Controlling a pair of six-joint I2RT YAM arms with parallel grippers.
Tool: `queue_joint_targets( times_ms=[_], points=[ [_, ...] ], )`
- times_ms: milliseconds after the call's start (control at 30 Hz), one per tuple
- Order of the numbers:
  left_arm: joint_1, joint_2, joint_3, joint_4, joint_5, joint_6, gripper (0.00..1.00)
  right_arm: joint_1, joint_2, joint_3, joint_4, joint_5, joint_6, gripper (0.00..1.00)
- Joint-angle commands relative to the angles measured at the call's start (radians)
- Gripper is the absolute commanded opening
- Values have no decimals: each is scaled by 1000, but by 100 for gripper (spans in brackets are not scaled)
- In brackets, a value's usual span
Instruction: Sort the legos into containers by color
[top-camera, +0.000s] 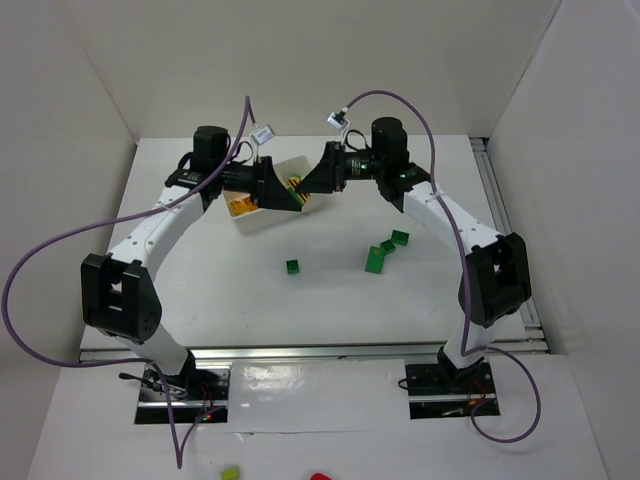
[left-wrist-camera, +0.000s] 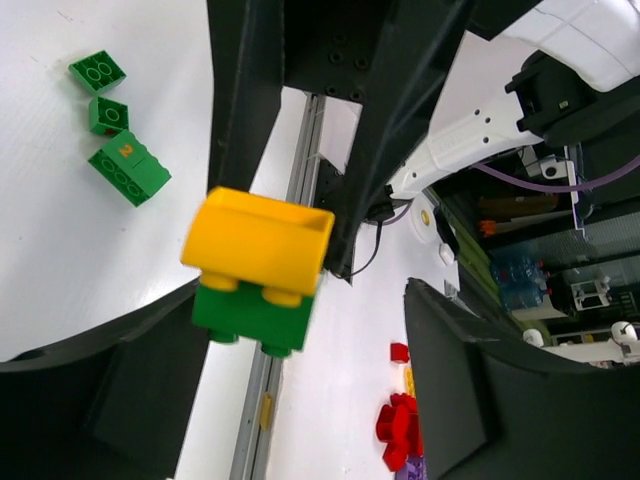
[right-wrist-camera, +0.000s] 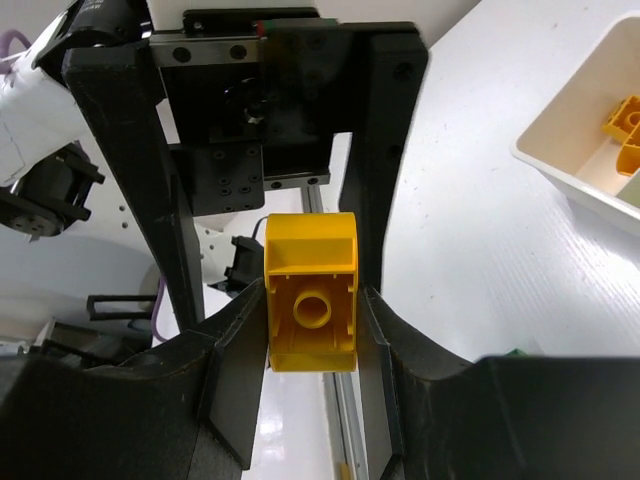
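Observation:
My right gripper will next move the matching yellow brick it is holding to the left in the top view, over the orange-yellow bricks below it. Then it will lower the brick and let go of it.
My right gripper (right-wrist-camera: 310, 305) is shut on a yellow brick (right-wrist-camera: 311, 292) and holds it in the air beside the white tray (top-camera: 292, 165). A green brick (left-wrist-camera: 253, 318) is stuck to the yellow brick (left-wrist-camera: 258, 240). My left gripper (left-wrist-camera: 305, 300) faces it with its jaws wide apart around this pair, not pressing on it. In the top view both grippers, left (top-camera: 283, 195) and right (top-camera: 310, 185), meet over the tray's right end. Orange-yellow bricks (top-camera: 238, 207) lie in the tray. Several green bricks (top-camera: 375, 260) lie loose on the table.
One green brick (top-camera: 293, 267) lies alone mid-table, and three more (left-wrist-camera: 130, 170) are grouped to its right. The tray corner with a yellow brick (right-wrist-camera: 625, 125) shows in the right wrist view. Red bricks (left-wrist-camera: 400, 430) lie off the table beyond the front rail.

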Motion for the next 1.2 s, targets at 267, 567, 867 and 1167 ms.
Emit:
queue_joint_targets(
  times_ms=[267,567,867,1167],
  points=[
    [30,-33,5,40,54,4,76,-8,-1,-19,65,-20,19,23],
    [30,-33,-14,79,54,-24,57,-8,-1,-19,65,-20,19,23],
    [30,-33,-32,145,63,-82,55,1,17,-10,56,-31,19,23],
    [30,-33,-32,145,63,-82,27,20,26,8,29,-31,8,23]
  ],
)
